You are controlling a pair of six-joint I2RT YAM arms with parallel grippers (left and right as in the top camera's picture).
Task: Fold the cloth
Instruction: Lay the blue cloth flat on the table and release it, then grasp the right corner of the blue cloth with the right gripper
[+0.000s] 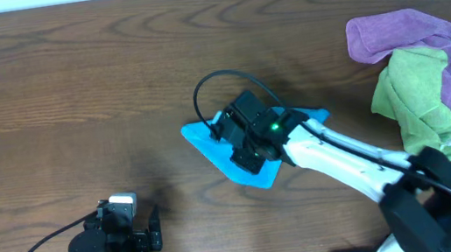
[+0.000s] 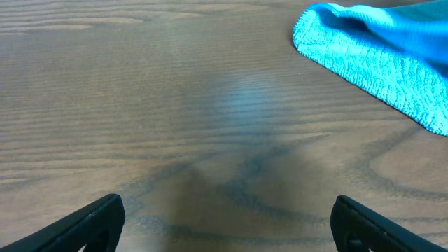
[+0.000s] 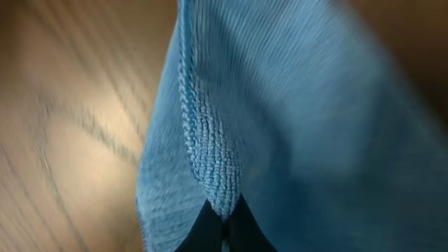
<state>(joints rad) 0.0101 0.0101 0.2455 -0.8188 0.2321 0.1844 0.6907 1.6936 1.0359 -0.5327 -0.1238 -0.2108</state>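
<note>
My right gripper is pinching the fold, and the cloth is doubled over under the fold. It needs to pull the fold outward toward the table's far edge (image 1: 232, 83) next and let go of it.
The sky-blue cloth (image 1: 210, 144) lies at the table's middle, partly under my right arm. My right gripper (image 1: 244, 145) is over the cloth and shut on a pinched fold of it; in the right wrist view the fingertips (image 3: 222, 222) clamp a ridge of the cloth (image 3: 294, 119), which fills most of the frame. My left gripper (image 1: 150, 234) rests near the front left edge, open and empty. In the left wrist view its fingers (image 2: 227, 224) are spread wide over bare wood, with the cloth (image 2: 385, 56) at the upper right, apart from them.
A purple cloth (image 1: 398, 31) and a lime-green cloth (image 1: 412, 100) lie bunched together at the right side of the wooden table (image 1: 71, 95). A black cable (image 1: 211, 84) loops above the right wrist.
</note>
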